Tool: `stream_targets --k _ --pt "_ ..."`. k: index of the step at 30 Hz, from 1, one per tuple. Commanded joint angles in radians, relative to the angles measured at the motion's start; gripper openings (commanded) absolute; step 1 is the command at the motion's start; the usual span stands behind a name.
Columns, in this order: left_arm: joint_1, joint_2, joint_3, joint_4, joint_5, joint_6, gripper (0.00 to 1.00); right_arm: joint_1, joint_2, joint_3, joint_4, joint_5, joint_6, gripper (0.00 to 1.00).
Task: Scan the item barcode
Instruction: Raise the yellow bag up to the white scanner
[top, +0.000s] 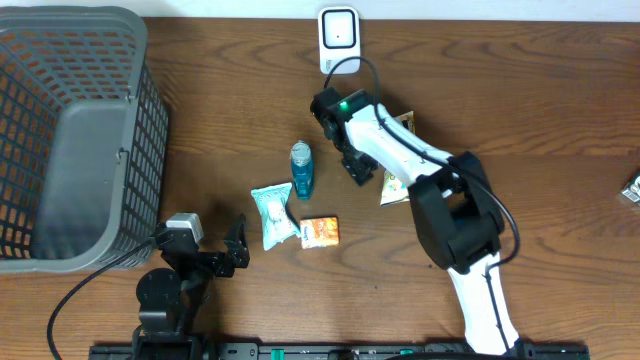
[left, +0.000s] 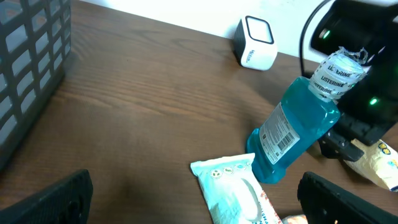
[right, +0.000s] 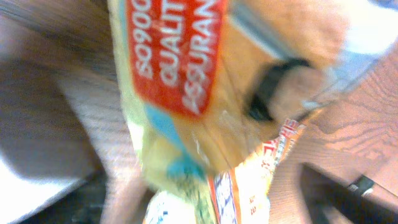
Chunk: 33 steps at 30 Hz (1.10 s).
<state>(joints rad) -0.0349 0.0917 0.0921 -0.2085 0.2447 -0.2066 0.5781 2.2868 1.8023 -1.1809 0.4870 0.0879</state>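
Note:
The yellow snack packet (top: 394, 186) is beside my open fingers. My right gripper will move a little lower next and close on it.
The white barcode scanner (top: 338, 35) stands at the table's far edge and also shows in the left wrist view as the scanner (left: 256, 42). A yellow snack packet (top: 394, 186) lies partly under my right arm. My right gripper (top: 357, 168) hangs just left of it. In the blurred right wrist view the packet (right: 186, 93) fills the frame, and the right gripper (right: 199, 208) is open, with wood showing on both sides of the packet. A blue mouthwash bottle (top: 301, 170) stands nearby, its barcode label (left: 280, 134) facing the left wrist camera. My left gripper (top: 236, 250) is open and empty.
A grey mesh basket (top: 70, 130) takes up the left side. A pale teal wipes pack (top: 272, 214) and a small orange packet (top: 319, 231) lie in front of the bottle. The wipes pack (left: 233, 186) sits between the left gripper's fingers (left: 56, 199) in view. A small object (top: 631, 190) lies at the right edge.

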Motion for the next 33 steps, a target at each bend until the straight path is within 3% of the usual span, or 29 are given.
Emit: stream_targets --k 1,5,11,13,15,16,19,21,23,26,31,33 --pt "-0.004 -0.003 -0.019 -0.018 -0.002 0.002 0.98 -0.008 -0.077 0.017 0.018 -0.135 0.024 0.99" --pt "-0.004 -0.003 -0.019 -0.018 -0.002 0.002 0.98 -0.067 -0.059 -0.031 0.033 -0.233 0.032 0.99" --pt "-0.004 -0.003 -0.019 -0.018 -0.002 0.003 0.98 -0.142 -0.058 -0.199 0.114 -0.231 0.076 0.94" --pt "-0.004 -0.003 -0.019 -0.018 -0.002 0.002 0.98 -0.154 -0.057 -0.279 0.194 -0.236 0.076 0.78" --pt "-0.004 -0.003 -0.019 -0.018 -0.002 0.003 0.98 -0.158 -0.057 -0.351 0.232 -0.249 0.103 0.3" --pt "-0.004 -0.003 -0.019 -0.018 -0.002 0.002 0.98 -0.158 -0.057 -0.367 0.231 -0.303 0.097 0.17" --pt "-0.004 -0.003 -0.019 -0.018 -0.002 0.003 0.98 -0.174 -0.06 -0.288 0.144 -0.56 0.062 0.01" --pt "-0.004 -0.003 -0.019 -0.018 -0.002 0.002 0.98 -0.21 -0.068 -0.117 -0.041 -0.887 -0.143 0.01" --pt "-0.004 -0.003 -0.019 -0.018 -0.002 0.002 0.98 -0.264 -0.069 0.033 -0.297 -1.263 -0.497 0.01" --pt "-0.004 -0.003 -0.019 -0.018 -0.002 0.002 0.98 -0.317 -0.069 0.044 -0.521 -1.518 -0.832 0.01" --pt "-0.004 -0.003 -0.019 -0.018 -0.002 0.002 0.98 -0.34 -0.071 0.044 -0.521 -1.627 -0.878 0.01" --pt "-0.004 -0.003 -0.019 -0.018 -0.002 0.002 0.98 -0.349 -0.071 0.045 -0.521 -1.741 -0.761 0.01"
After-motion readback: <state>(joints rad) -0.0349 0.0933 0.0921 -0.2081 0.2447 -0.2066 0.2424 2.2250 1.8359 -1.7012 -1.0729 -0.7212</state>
